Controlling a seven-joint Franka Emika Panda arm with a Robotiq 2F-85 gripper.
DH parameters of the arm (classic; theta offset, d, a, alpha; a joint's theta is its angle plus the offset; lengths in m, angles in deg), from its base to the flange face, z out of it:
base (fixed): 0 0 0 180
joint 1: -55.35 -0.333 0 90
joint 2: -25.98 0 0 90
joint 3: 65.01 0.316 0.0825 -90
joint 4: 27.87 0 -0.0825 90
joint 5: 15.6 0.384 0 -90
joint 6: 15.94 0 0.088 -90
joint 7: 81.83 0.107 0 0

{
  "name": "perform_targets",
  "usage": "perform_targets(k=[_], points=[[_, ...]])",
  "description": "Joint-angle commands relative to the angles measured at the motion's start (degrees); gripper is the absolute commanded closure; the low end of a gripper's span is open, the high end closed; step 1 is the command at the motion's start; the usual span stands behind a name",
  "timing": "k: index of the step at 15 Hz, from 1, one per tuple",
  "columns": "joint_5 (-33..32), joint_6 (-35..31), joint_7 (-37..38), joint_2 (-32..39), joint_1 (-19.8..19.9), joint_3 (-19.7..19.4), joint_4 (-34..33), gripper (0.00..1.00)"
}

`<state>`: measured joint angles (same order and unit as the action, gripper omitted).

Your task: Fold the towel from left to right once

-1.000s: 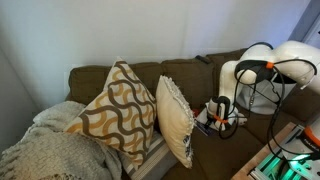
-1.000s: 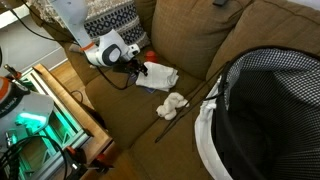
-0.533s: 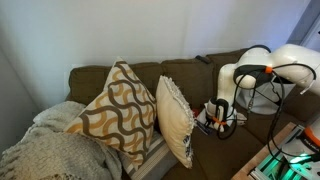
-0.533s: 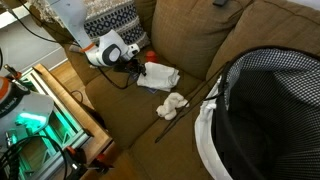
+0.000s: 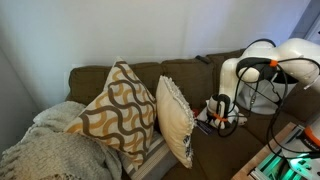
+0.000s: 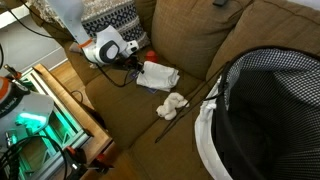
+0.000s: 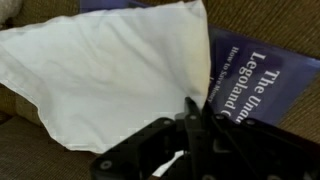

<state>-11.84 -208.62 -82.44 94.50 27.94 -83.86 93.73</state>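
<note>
The towel is lying in a layered rectangle. My gripper should next lift the pinched edge, bring it across the towel and lower it toward the opposite edge to let it go.
The white towel lies spread on the brown couch seat, partly over a blue book. In the wrist view my gripper comes in from the bottom edge. Its dark fingers are pressed together at the towel's near right edge, beside the book, with cloth pinched between them. In an exterior view the towel sits just right of the gripper. In an exterior view the gripper is low on the seat, and the arm hides part of the towel.
A small white plush toy and a thin dark stick lie on the seat in front of the towel. A black mesh basket fills the right. Patterned pillows and a knit blanket occupy the couch's other end.
The fingers have come together on the towel's edge; a second ago they stood apart. The arm has barely moved.
</note>
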Motion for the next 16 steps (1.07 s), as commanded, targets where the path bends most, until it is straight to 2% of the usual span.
perform_targets(k=[1,3,6,8,13,16], points=[[-4.5,-0.9,-3.8,-8.8,7.9,6.0,7.4,0.99],[-8.7,-0.8,-6.5,-12.4,13.7,10.9,10.1,0.99],[-9.7,0.7,-6.4,-15.3,17.1,12.3,12.9,0.99],[-8.6,0.4,-6.1,-16.1,18.2,10.5,13.2,0.99],[-4.0,0.7,-4.5,-12.7,14.1,2.5,8.8,0.99],[-2.6,1.6,-4.2,-11.0,13.1,0.7,5.5,0.99]])
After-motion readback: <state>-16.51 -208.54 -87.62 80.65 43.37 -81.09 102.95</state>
